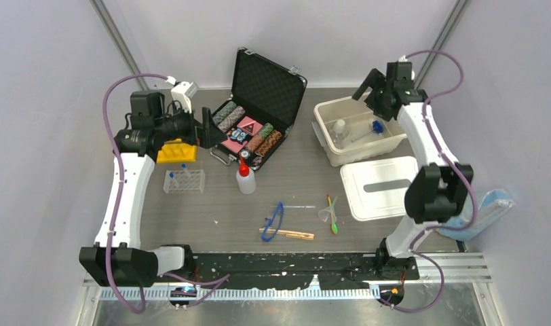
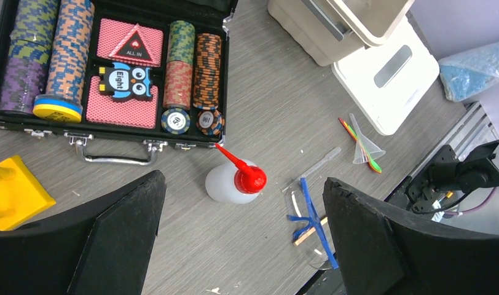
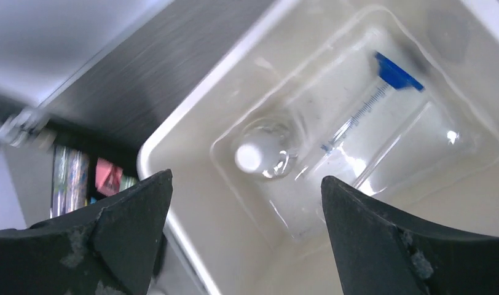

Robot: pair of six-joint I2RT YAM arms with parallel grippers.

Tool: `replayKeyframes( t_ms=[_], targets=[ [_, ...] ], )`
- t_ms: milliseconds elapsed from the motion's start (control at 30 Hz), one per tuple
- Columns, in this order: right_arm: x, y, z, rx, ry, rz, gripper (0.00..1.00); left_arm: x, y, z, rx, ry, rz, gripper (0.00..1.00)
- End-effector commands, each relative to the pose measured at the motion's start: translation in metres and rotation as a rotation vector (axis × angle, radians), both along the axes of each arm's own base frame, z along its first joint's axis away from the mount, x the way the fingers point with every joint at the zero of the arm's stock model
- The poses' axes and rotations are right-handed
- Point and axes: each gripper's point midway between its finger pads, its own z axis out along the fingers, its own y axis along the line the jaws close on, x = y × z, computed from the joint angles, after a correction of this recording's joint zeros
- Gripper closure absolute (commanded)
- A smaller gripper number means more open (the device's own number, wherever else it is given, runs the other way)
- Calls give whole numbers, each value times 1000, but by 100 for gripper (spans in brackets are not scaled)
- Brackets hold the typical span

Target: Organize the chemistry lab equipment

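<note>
The goggles are below my right gripper, to its left in the top view and outside the bin (image 1: 327, 146). I need to swing my right gripper back and down onto their blue frame (image 1: 277, 218) next.
My left gripper (image 1: 210, 132) (image 2: 242, 179) hangs open and empty above the table, between the yellow tube rack (image 1: 176, 151) (image 2: 13, 193) and the poker case. Below it stands the red-capped squeeze bottle (image 1: 245, 178) (image 2: 238, 182). A clear tube rack (image 1: 184, 180) holds blue-capped tubes. Blue goggles (image 1: 274, 221) (image 2: 308, 215), a wooden clamp (image 1: 290, 234), a funnel (image 1: 325, 214) (image 2: 365, 147) and a green spatula (image 1: 334, 223) lie near the front. My right gripper (image 1: 363, 92) (image 3: 246, 178) is open over the beige bin (image 1: 327, 146) (image 3: 198, 104), where a blue-capped tube (image 3: 370, 104) and a clear flask (image 3: 262, 150) lie.
The open black case of poker chips (image 1: 256, 115) (image 2: 112, 67) sits at the back centre. The bin's white lid (image 1: 383, 187) (image 2: 388, 80) lies flat in front of the bin. A blue bag (image 1: 490, 207) hangs off the right edge.
</note>
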Motion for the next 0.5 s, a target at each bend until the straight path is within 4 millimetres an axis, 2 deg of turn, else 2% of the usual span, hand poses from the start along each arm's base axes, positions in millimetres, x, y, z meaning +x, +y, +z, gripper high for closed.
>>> replayKeyframes(
  t_ms=[0, 33, 67, 100, 133, 167, 200, 233, 267, 300, 333, 367, 400, 433, 467],
  targets=[
    [-31, 25, 83, -161, -289, 408, 5, -9, -1, 12, 5, -100, -39, 0],
    [-38, 30, 89, -187, -317, 473, 5, -11, -1, 10, 9, -101, -42, 0],
    [-56, 46, 100, -223, -372, 633, 5, -13, -1, 8, 14, -106, -44, 0],
    [-68, 55, 102, -241, -391, 729, 5, -16, 0, 7, 18, -108, -44, 0],
    [-93, 78, 107, -258, -459, 946, 4, -19, 0, 6, 21, -110, -47, 1],
    [-108, 90, 108, -254, -494, 1061, 4, -21, 0, 5, 24, -110, -50, 0],
    [-143, 112, 104, -240, -564, 1298, 3, -23, 0, 4, 24, -109, -54, 0],
    [-164, 130, 100, -231, -601, 1429, 3, -26, -1, 4, 22, -110, -61, 0],
    [-188, 139, 87, -264, -620, 1577, 3, -28, -2, 4, 21, -105, -71, 0],
    [-209, 162, 78, -265, -625, 1706, 3, -30, -4, 4, 18, -100, -87, 0],
    [-225, 166, 59, -326, -612, 1843, 3, -32, -4, 5, 20, -94, -100, 0],
    [-245, 188, 46, -323, -612, 1980, 1, -35, -5, 5, 21, -81, -114, 1],
    [-255, 193, 31, -369, -606, 2074, 2, -38, -6, 5, 24, -71, -128, 1],
    [-267, 209, 18, -370, -600, 2169, 5, -41, -7, 5, 27, -59, -144, 0],
    [-271, 217, 8, -392, -624, 2228, 10, -45, -7, 4, 31, -47, -159, 0]
  ],
)
